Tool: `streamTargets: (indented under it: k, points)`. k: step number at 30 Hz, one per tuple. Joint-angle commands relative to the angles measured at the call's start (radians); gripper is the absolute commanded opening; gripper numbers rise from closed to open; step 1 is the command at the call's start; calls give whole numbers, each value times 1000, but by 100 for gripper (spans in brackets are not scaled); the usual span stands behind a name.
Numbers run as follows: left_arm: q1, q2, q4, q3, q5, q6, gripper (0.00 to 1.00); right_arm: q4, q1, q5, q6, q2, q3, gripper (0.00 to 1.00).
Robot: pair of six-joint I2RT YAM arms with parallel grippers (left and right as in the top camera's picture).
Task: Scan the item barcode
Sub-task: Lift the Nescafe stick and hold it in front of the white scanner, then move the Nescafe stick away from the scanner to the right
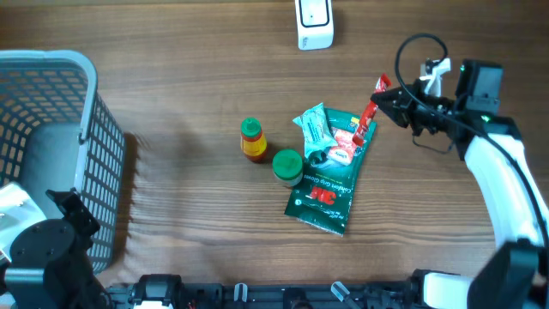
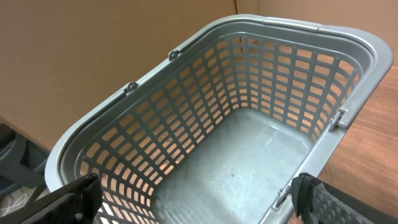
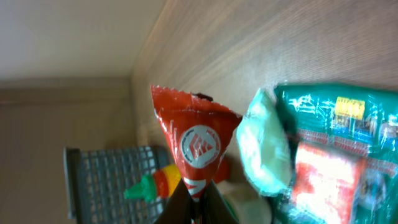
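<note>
My right gripper will move outward over the white scanner (image 1: 314, 22), then across to release onto the bare tabletop, because that is to the gripper's right in the overhead view.
My right gripper (image 1: 391, 98) is shut on the lower end of a red sachet (image 1: 372, 105) and holds it above the wooden table, right of the pile of goods. The right wrist view shows the red sachet (image 3: 198, 144) with a white round logo standing up from between the fingers (image 3: 181, 208). A white scanner (image 1: 314, 22) stands at the table's far edge. Over the grey basket (image 2: 292, 26) my left gripper (image 2: 196, 196) hangs open with nothing between its fingers.
The grey basket (image 1: 51, 64) fills the left side. Mid-table lie a dark green packet (image 1: 330, 184), a pale teal pouch (image 1: 313, 127), a green-lidded jar (image 1: 287, 165) and an orange bottle with a green cap (image 1: 251, 140).
</note>
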Motion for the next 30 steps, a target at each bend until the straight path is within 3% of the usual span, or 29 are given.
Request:
streamTargets:
  k: [1,4,7,11,17,24,30]
  points:
    - [8,0,4,6,-12,7,100,-45,2,37,143,-61,5,4]
    - [8,0,4,6,-12,7,100,-42,3,111,205,-58,5,5]
    - [8,0,4,6,-12,7,100,-94,22,281,426,-58,5,5]
    - [8,0,4,6,-12,7,100,-87,93,481,556,-58,13,5]
    - [8,0,4,6,-12,7,100,19,154,631,691,-32,73,5]
    - [8,0,4,6,-12,7,100,19,227,646,709,304,382,5]
    - [8,0,4,6,-12,7,100,23,257,708,815,584,692,5]
